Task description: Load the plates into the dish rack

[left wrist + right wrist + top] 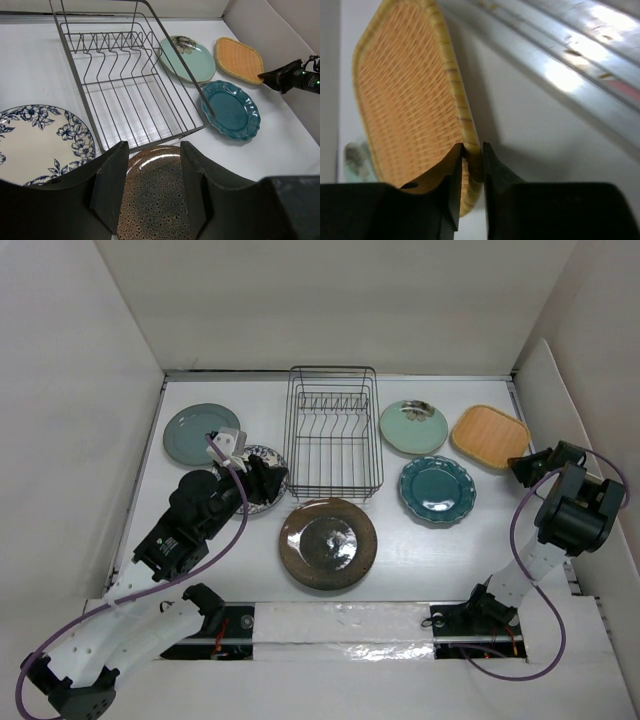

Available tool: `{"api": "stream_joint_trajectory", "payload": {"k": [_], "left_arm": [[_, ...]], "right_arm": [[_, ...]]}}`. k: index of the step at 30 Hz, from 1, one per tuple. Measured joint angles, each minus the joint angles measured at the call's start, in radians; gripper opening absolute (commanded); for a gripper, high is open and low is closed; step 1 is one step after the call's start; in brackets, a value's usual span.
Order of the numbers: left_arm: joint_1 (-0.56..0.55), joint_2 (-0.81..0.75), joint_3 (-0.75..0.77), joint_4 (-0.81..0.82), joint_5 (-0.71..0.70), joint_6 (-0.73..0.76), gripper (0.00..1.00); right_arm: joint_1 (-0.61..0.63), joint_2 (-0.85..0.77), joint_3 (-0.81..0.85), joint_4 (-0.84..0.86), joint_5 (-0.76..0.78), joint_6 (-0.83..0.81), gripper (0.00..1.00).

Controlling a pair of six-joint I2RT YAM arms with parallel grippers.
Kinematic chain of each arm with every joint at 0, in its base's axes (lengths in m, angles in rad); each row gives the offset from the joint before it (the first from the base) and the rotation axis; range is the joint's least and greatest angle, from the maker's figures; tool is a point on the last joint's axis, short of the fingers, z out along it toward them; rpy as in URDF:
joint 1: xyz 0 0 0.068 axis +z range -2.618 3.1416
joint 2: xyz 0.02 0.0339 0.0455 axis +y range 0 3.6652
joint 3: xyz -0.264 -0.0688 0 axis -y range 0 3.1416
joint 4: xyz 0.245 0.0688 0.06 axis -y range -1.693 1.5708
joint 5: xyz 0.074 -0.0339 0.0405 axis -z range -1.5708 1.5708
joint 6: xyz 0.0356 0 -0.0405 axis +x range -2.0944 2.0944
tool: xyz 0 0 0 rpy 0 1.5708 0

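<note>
The orange-tan plate [490,436] rises in my right gripper next and goes, turned upright, over the rack's slots by the mint plate. It then comes down for release, as the slots stand empty.
The black wire dish rack [332,430] stands empty at the back middle. Around it lie the grey-green plate [202,433], the blue floral plate [268,502], the large brown plate [328,542], the pale mint plate [413,427], the dark teal scalloped plate [437,489] and the orange-tan plate [490,436]. My left gripper [268,480] is open and empty over the floral plate's right side. In the left wrist view the brown plate [155,195] shows between its fingers. My right gripper [472,155] is shut on the rim of the orange-tan plate [405,100].
White walls enclose the table on the left, back and right. A metal rail [580,65] runs along the right wall beside the orange-tan plate. The rack's near rim [150,142] sits just beyond the brown plate.
</note>
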Motion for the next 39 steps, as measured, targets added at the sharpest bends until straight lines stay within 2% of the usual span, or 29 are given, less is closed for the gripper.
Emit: {"api": "stream_joint_trajectory", "payload": {"k": [5,9,14,22,25,31,39], "left_arm": [[0.000,0.000,0.000,0.000,0.000,0.000,0.42],[0.000,0.000,0.000,0.000,0.000,0.000,0.42],[0.000,0.000,0.000,0.000,0.000,0.000,0.42],[0.000,0.000,-0.006,0.003,0.000,0.001,0.42],[0.000,0.001,-0.011,0.003,0.000,0.001,0.42],[0.000,0.003,-0.012,0.003,0.000,0.001,0.42],[0.002,0.016,-0.012,0.003,0.000,0.001,0.42]], "right_arm": [[-0.004,0.011,0.000,0.061,-0.063,0.031,0.00],[0.018,-0.038,-0.056,0.097,-0.027,0.036,0.00],[0.092,-0.275,-0.175,0.055,0.144,0.014,0.00],[0.224,-0.597,-0.180,-0.011,0.418,-0.088,0.00],[0.279,-0.641,-0.145,-0.056,0.509,-0.141,0.00],[0.381,-0.684,-0.050,-0.134,0.593,-0.227,0.00],[0.690,-0.660,0.248,-0.262,0.673,-0.398,0.00]]}}
